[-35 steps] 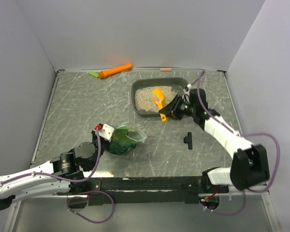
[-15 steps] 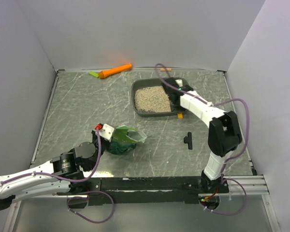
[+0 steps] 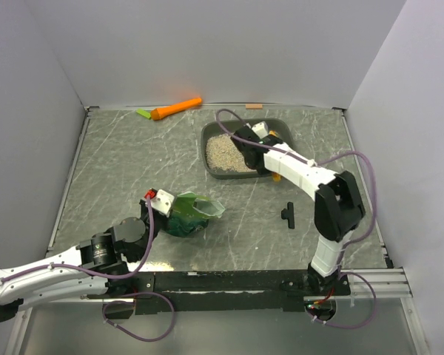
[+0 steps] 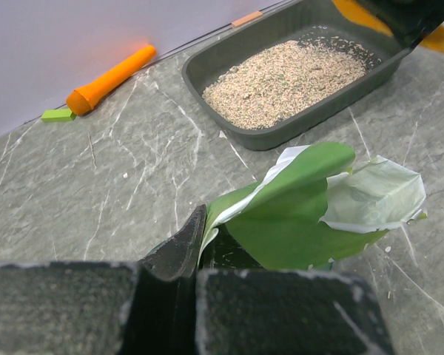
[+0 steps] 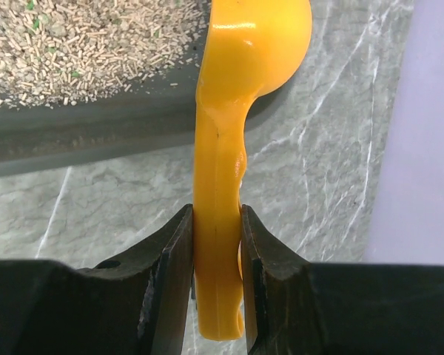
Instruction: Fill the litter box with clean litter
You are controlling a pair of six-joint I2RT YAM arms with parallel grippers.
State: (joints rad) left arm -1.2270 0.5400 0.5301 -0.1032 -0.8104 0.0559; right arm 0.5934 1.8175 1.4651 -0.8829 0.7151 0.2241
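Observation:
My right gripper is to move away from the litter box (image 3: 220, 174) next, to the right in the top view, and down to the open table, because clean litter (image 3: 223, 151) is inside the box.
The litter box (image 3: 220, 174), a dark grey tray, stands at the back right of centre with clean litter (image 3: 223, 151) in it. Both also show in the left wrist view, the box (image 4: 318, 118) and the litter (image 4: 281, 74). My right gripper (image 5: 217, 229) is shut on the handle of the orange scoop (image 5: 226, 148), held just outside the box's wall (image 5: 74, 133) and reaching over its rim. In the top view only a bit of scoop (image 3: 276, 177) shows under the arm. My left gripper (image 3: 165, 209) is shut on the edge of the green bag (image 4: 303, 214), which hangs above the table.
An orange carrot-shaped toy (image 3: 176, 109) and a small green block (image 3: 143, 114) lie by the back wall. A small black part (image 3: 288, 215) lies right of centre. The right arm's links stretch over the box's right half.
The right arm swung from the box's right side across it. The scoop went from above the litter to the box's front right corner. The left arm and bag stayed still.

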